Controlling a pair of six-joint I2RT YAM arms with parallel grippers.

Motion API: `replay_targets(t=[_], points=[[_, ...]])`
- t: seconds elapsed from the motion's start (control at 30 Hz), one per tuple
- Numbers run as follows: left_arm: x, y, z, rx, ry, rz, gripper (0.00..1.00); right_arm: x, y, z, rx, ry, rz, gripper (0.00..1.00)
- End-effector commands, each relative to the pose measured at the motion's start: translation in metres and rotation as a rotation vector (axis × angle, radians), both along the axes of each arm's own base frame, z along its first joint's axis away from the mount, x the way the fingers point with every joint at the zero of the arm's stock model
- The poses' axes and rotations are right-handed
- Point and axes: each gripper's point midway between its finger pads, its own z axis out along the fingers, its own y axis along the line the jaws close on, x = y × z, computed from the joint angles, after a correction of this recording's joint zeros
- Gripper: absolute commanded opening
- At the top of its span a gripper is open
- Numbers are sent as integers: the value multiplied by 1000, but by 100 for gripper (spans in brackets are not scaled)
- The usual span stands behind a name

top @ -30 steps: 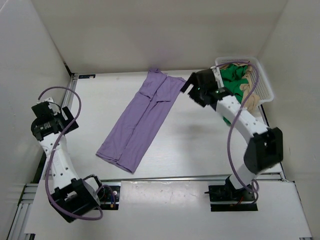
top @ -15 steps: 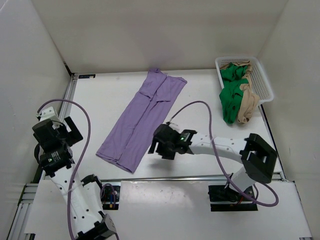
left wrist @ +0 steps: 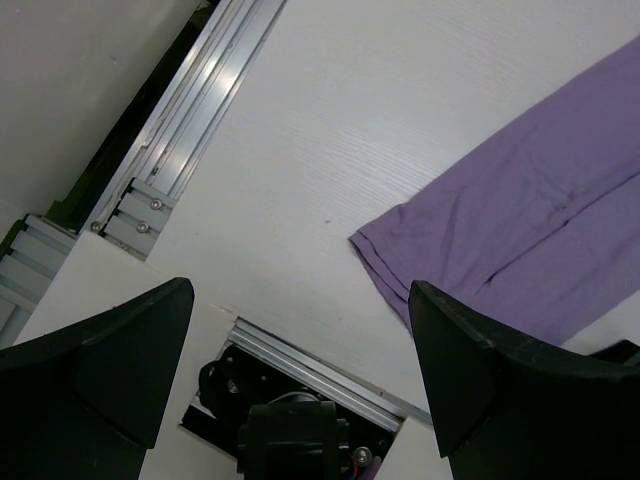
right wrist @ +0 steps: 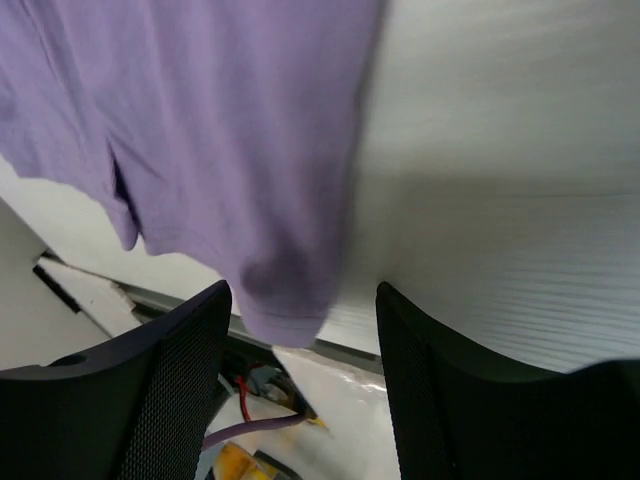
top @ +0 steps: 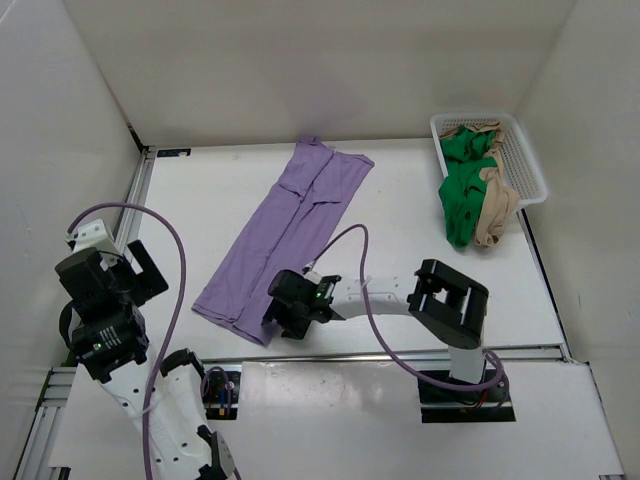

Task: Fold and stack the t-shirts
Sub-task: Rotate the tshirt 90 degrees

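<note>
My left gripper moves down toward the right in the top view onto the lavender t-shirt's free near corner next, as my right gripper sits at the other corner.
The lavender t-shirt lies flat on the table, folded into a long strip that runs diagonally from the far middle to the near left. My right gripper is open and low at the strip's near right corner. In the right wrist view the lavender cloth hangs down to between the fingers, unclamped. My left gripper is open and empty, raised at the left, apart from the shirt. Its wrist view shows the shirt's near end. The green t-shirt and tan t-shirt lie bunched in the basket.
The white mesh basket stands at the far right corner, with cloth spilling over its near rim. White walls enclose the table on three sides. An aluminium rail runs along the near edge, and another one along the left.
My right arm swung from beside the basket across the table down to the lavender shirt's near right corner. My left gripper moved nearer and higher on the left.
</note>
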Motion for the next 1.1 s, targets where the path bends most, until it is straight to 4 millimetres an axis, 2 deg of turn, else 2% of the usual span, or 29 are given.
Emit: replay_targets(t=[0.0,0.03,0.07,0.13,0.2,0.23,0.27,0.3,0.4,0.43,0.5,0.53,0.57,0.6,0.63,0.67,0.7,0.73,0.8,0.9,0.93,0.97,1.0,1.03,1.07], points=[[2,-16,10,-33,-47,-68,100,-4,25,2,62,40,-29,64],[2,-16,11,-23,-62,-68,100,-5,29,3,70,54,-34,63],[4,-17,15,-15,-84,-76,100,-7,28,-5,56,74,-41,63],[4,-17,10,-18,-80,-76,100,-13,29,-12,51,129,-61,61],[4,-13,1,-15,-65,-61,100,-15,33,-16,58,166,-75,54],[5,-11,-1,-11,-62,-53,100,-20,33,-22,46,169,-67,48],[4,-9,-4,-12,-50,-45,100,-21,30,-25,37,178,-78,33],[3,-7,-9,-12,-36,-34,100,-22,27,-28,28,181,-79,23],[3,-7,-16,-22,-19,-34,100,-25,12,-28,16,180,-93,1],[6,-18,-21,-65,-20,-83,100,-24,7,-22,21,158,-81,1],[7,-39,-39,-178,28,-163,100,-31,-20,-32,-39,154,-73,1],[4,-59,-49,-277,62,-227,98,-33,-26,-22,-24,138,-50,1],[6,-63,-57,-333,103,-241,96,-38,-50,-34,-75,134,-45,1],[10,-65,-59,-362,116,-253,94,-41,-60,-35,-84,128,-31,1],[11,-70,-62,-410,137,-272,93,-40,-71,-27,-84,101,-13,1],[19,-69,-63,-449,168,-275,93,-45,-94,-38,-131,102,-8,1],[24,-68,-56,-457,160,-287,93,-48,-104,-39,-138,98,3,1],[29,-69,-53,-474,160,-297,93,-51,-111,-31,-117,85,14,1],[44,-69,-40,-506,139,-333,93,-55,-132,-32,-129,54,52,1],[60,-67,-30,-532,120,-364,94,-55,-148,-31,-138,7,110,1],[65,-66,-29,-532,109,-372,94,-54,-154,-31,-145,14,112,8],[73,-58,-31,-503,111,-364,96,-52,-158,-31,-148,4,121,18],[82,-60,-36,-455,125,-404,98,-51,-157,-28,-139,-9,137,29],[107,-50,-35,-363,86,-425,98,-50,-155,-25,-134,-22,156,42],[121,-33,-45,-255,136,-374,99,-52,-160,-25,-165,-26,188,47]])
